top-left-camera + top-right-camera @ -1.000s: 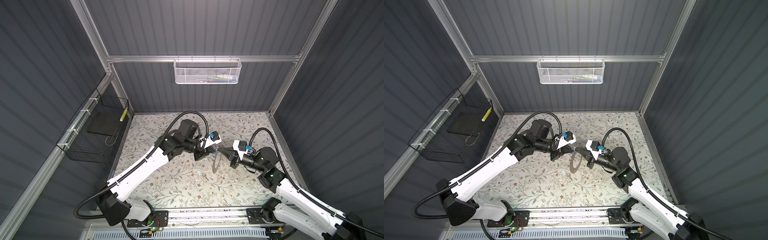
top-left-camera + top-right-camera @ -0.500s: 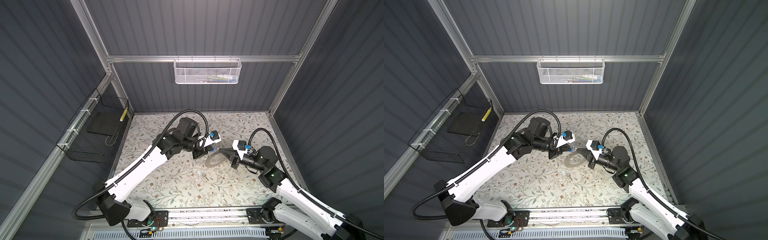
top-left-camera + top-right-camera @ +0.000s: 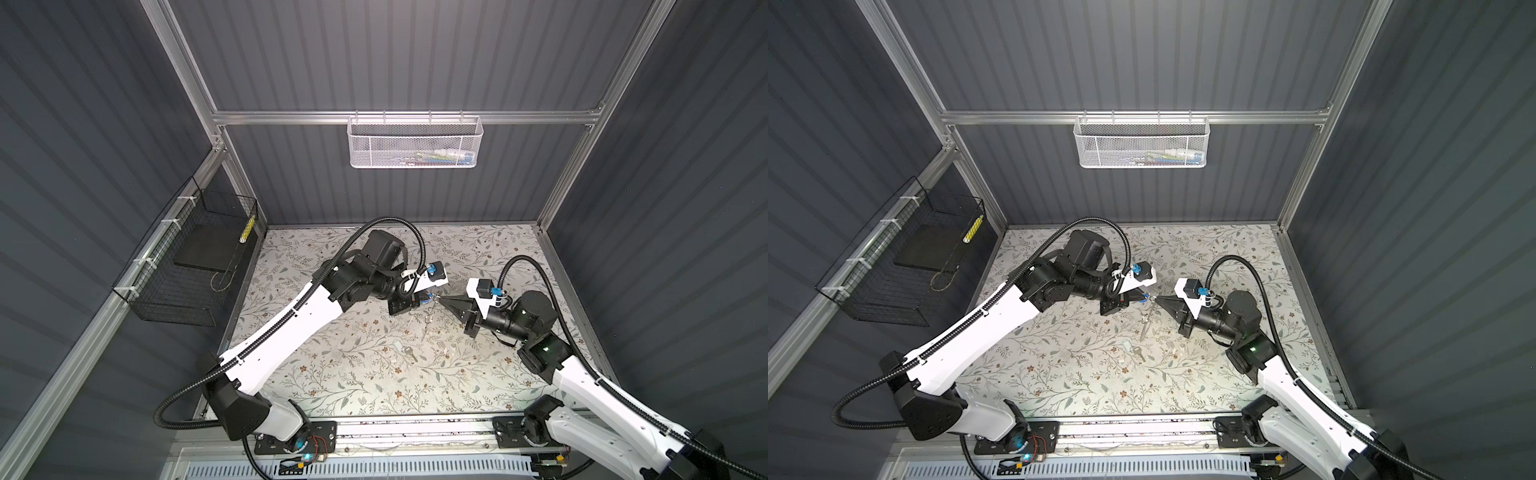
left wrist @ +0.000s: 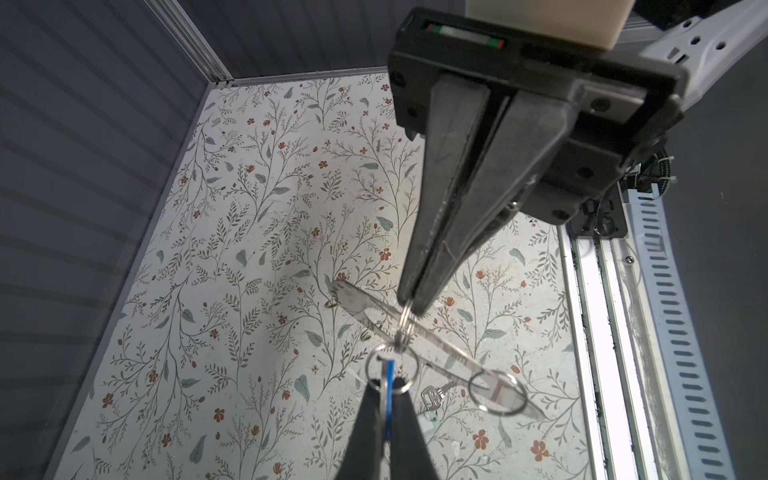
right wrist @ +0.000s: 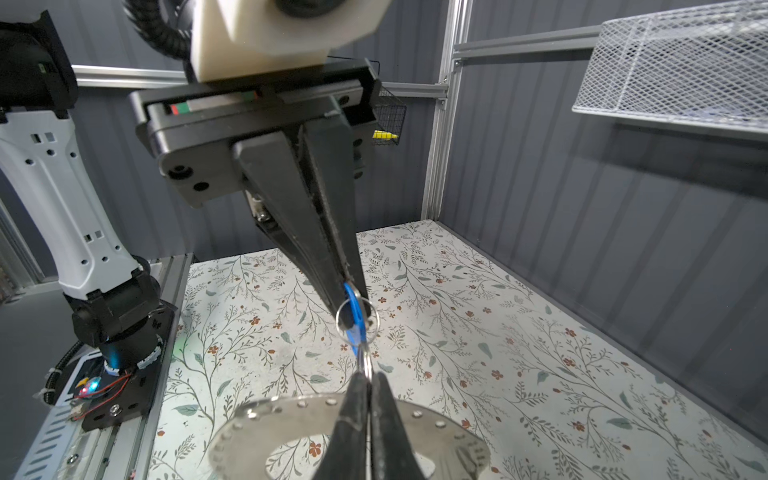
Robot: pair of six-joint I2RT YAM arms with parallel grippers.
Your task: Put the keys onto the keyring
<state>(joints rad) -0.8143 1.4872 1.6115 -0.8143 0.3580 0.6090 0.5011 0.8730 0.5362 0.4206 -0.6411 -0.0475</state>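
My left gripper lowers the blue key onto the bare mat next and releases the key, since that patch shows outward of the whitish-headed key.
My left gripper (image 4: 387, 392) is shut on the blue-headed key (image 4: 389, 374), which carries a thin wire ring (image 4: 376, 353). Tip to tip with it, my right gripper (image 5: 368, 377) is shut on a small split ring (image 5: 366, 361) from which the big flat keyring (image 5: 282, 419) hangs. The grippers meet above the middle of the mat in both top views, left gripper (image 3: 430, 297) facing right gripper (image 3: 442, 299). There the keyring (image 3: 428, 322) shows edge-on. The whitish-headed key (image 3: 409, 353) lies loose on the mat below them.
The floral mat (image 3: 332, 374) covers the floor inside grey walls. A white mesh basket (image 3: 413, 143) hangs on the back wall and a black wire basket (image 3: 187, 266) on the left wall. A metal rail (image 3: 415, 428) runs along the front edge.
The keyring swung to show its face half a second ago and now hangs edge-on again. Both grippers stay tip to tip; the left one has drifted slightly.
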